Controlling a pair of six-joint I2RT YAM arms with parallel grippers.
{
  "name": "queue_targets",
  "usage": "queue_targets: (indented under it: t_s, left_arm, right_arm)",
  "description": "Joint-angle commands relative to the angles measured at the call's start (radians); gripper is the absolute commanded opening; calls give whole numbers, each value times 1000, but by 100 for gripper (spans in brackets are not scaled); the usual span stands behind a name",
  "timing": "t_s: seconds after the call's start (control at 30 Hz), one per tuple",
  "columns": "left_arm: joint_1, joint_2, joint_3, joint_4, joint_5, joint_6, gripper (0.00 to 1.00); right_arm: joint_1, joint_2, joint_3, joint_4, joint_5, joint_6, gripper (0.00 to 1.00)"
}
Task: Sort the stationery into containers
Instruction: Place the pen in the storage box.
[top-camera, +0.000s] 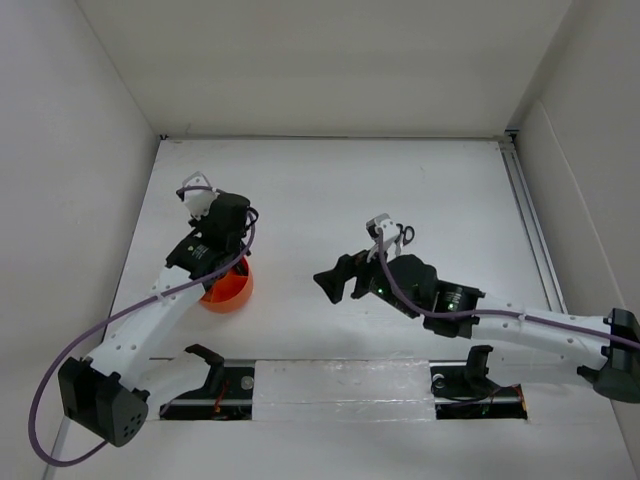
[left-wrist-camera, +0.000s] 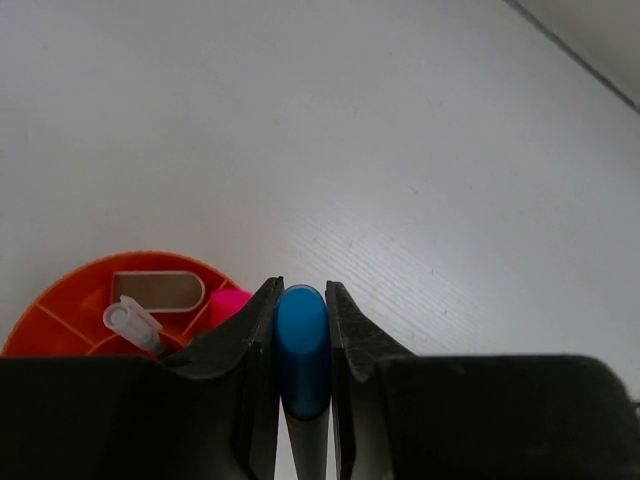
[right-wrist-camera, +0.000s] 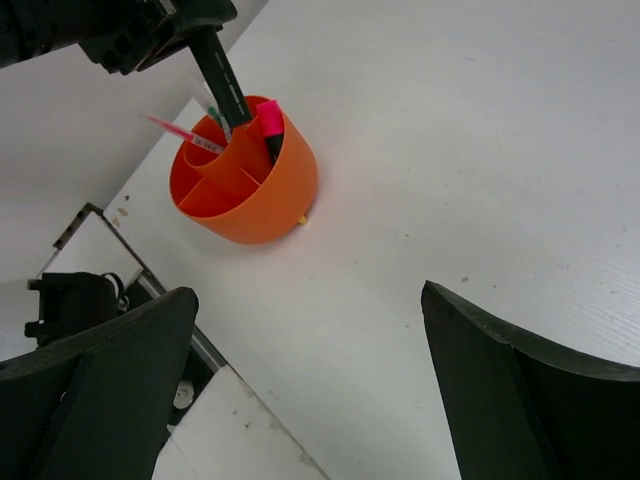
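Observation:
Next, my left gripper will lower the marker (left-wrist-camera: 302, 345) into the pink-capped highlighter's compartment (left-wrist-camera: 224, 309) below and release, since the marker's end is only at the rim of the orange cup.
The orange cup (top-camera: 228, 291) stands at the left, under my left gripper (top-camera: 227, 264). My left gripper (left-wrist-camera: 302, 292) is shut on the blue-capped black marker (left-wrist-camera: 302, 345), gripping it at the cap. In the right wrist view the marker (right-wrist-camera: 224, 85) stands nearly upright with its lower end at the rim of the cup (right-wrist-camera: 255, 195). The cup holds the pink-capped highlighter (right-wrist-camera: 270, 122), the thin pink pen (right-wrist-camera: 172, 129) and a clear, whitish pen (right-wrist-camera: 213, 118). My right gripper (top-camera: 335, 284) is open and empty, high over the table to the right of the cup. Scissors and eraser are not seen.
A metal rail (top-camera: 530, 215) runs along the table's right edge. White walls close in the back and both sides. The arm mounts and a plate (top-camera: 340, 385) lie along the near edge.

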Motion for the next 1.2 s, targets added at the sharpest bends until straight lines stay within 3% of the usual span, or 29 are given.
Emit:
queue_targets:
  t_s: [0.0,0.17,0.47,0.7,1.07,1.17]
  left_arm:
    - [12,-3,15,78,-94,28,0]
    - [12,26,-5,87,-165,67,0]
    - [12,6,-97,239,-134,182,0]
    - [12,37,-147,230,-191,127,0]
    - [12,46,-221,285,-168,118,0]
    - [12,46,-241,285,-177,108,6]
  right_arm:
    - [-4,-52,-31,-15,-8,6,100]
    - [-4,-101,-51,-36,-43,6,100]
    - [-4,-112,-60,-36,-102,6,100]
    - [-4,-141,-60,-45,-112,6,100]
    - [-4,-171,-69,-64,-112,6,100]
    - [-4,-171,-69,-64,-121,6,100]
